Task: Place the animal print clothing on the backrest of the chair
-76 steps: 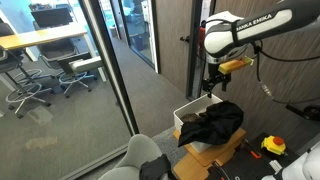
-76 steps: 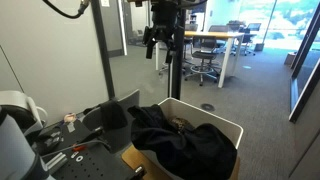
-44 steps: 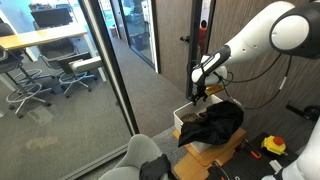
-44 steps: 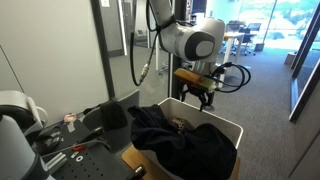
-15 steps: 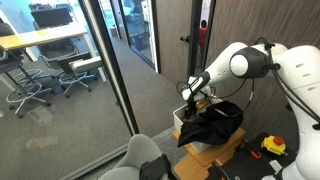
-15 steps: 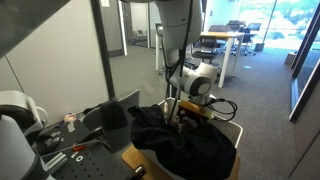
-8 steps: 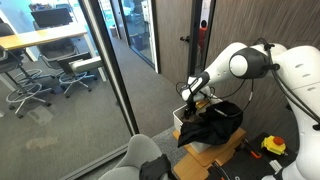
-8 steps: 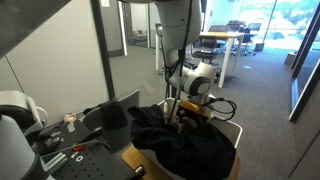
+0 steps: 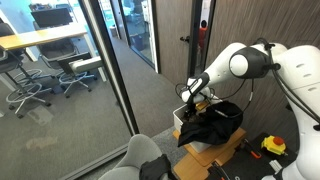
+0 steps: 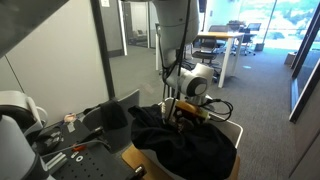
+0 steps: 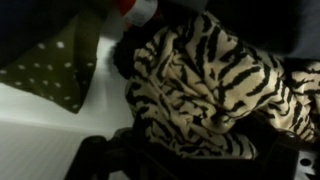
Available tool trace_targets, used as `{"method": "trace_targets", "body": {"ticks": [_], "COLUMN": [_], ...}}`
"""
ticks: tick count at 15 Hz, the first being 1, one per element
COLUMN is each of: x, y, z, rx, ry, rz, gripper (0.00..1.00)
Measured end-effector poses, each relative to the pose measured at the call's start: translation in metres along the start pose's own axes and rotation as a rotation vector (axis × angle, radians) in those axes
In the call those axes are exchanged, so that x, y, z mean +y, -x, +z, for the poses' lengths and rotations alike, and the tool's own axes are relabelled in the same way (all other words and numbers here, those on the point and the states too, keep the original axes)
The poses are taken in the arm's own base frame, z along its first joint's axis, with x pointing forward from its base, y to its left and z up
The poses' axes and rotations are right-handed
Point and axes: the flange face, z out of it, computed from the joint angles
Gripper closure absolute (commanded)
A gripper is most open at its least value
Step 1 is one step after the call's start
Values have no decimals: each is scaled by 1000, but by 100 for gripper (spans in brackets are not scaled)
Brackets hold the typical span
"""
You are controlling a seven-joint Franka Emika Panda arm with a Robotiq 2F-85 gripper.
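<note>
My gripper should go down deeper into the white bin, and then it should close on the bunched animal print clothing there.
The animal print clothing (image 11: 200,80), cream with black stripes, fills the wrist view and lies bunched inside the white bin (image 9: 181,114). My gripper (image 9: 188,103) is lowered into that bin, also shown in an exterior view (image 10: 182,113). In the wrist view my gripper (image 11: 198,152) sits right over the print cloth, with dark fingers (image 11: 100,155) far apart at the bottom edge. The cloth lies between them. A grey chair (image 9: 140,158) stands in front of the bin; a black garment hangs over its backrest.
A black garment (image 9: 215,122) drapes over the bin and the wooden stand under it, seen too in an exterior view (image 10: 180,145). A green dotted cloth (image 11: 60,65) lies beside the print cloth. A glass wall (image 9: 110,70) stands close by. A yellow emergency stop button sits on the table.
Over five seconds the arm came down from high above the bin into it. In the last second the arm has moved only slightly.
</note>
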Motion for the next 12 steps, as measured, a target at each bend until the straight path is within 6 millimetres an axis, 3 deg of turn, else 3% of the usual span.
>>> {"method": "trace_targets", "body": {"ticks": [1,2,3,8,12], "x": [-3,-7,-10,-17,-19], "y": [5,9,12,15,14], "z": [7,15,22,29,27], "rx": [-14,-27,-34,-33,-31], "ry": [-5,-9,-11,-7,-5], "rz": [-1,-3,-5,-12,-14], "gripper": [0,25,26,63,85]}}
